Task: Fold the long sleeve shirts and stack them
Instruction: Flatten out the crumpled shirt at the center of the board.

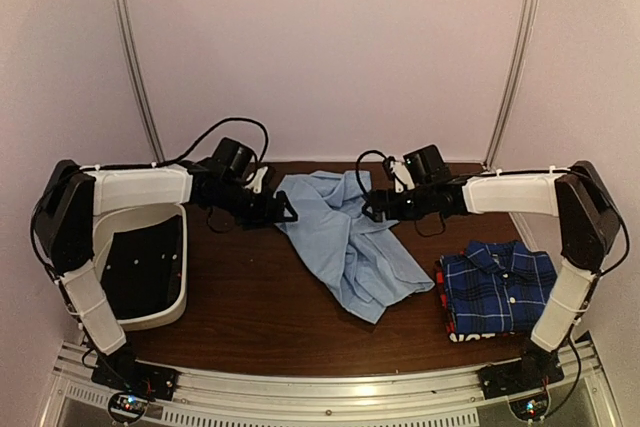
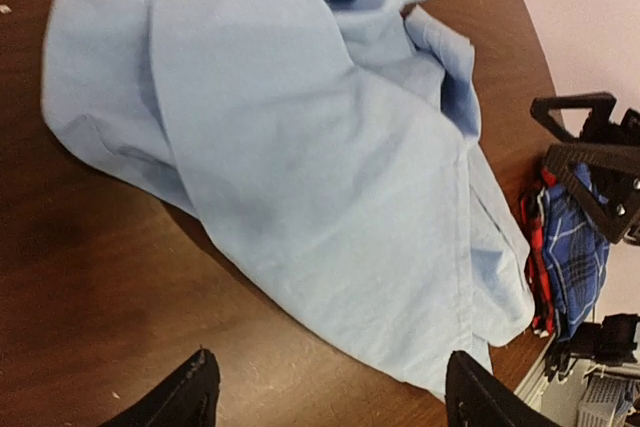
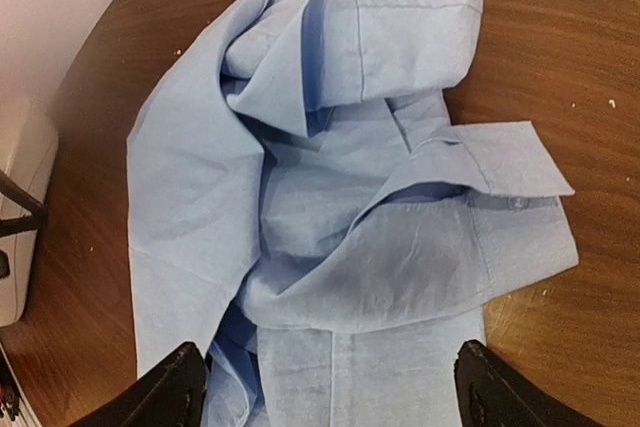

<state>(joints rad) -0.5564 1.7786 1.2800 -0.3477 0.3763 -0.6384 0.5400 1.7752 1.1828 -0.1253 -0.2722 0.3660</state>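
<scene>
The robot should move its left gripper back toward the plaid shirt (image 1: 500, 287) and down onto the pointed corner at the near end of the upper layer.
A plain light blue long sleeve shirt (image 1: 350, 247) lies crumpled at the middle of the brown table (image 1: 250, 317). My left gripper (image 1: 285, 209) hovers open at its far left edge, nothing between the fingers. In the left wrist view the shirt (image 2: 300, 147) spreads ahead of the open left gripper (image 2: 330, 372). My right gripper (image 1: 372, 205) is open at the shirt's far right edge. In the right wrist view a cuff and bunched folds of the shirt (image 3: 350, 197) lie under the open right gripper (image 3: 328, 372). A folded blue-and-navy plaid shirt (image 1: 500, 287) rests at the right on a red and black one (image 1: 441, 297).
A white bin with black lining (image 1: 140, 267) stands at the left of the table, under the left arm. The stack of folded shirts (image 2: 580, 247) sits close to the right arm's base. Walls close in the back and both sides.
</scene>
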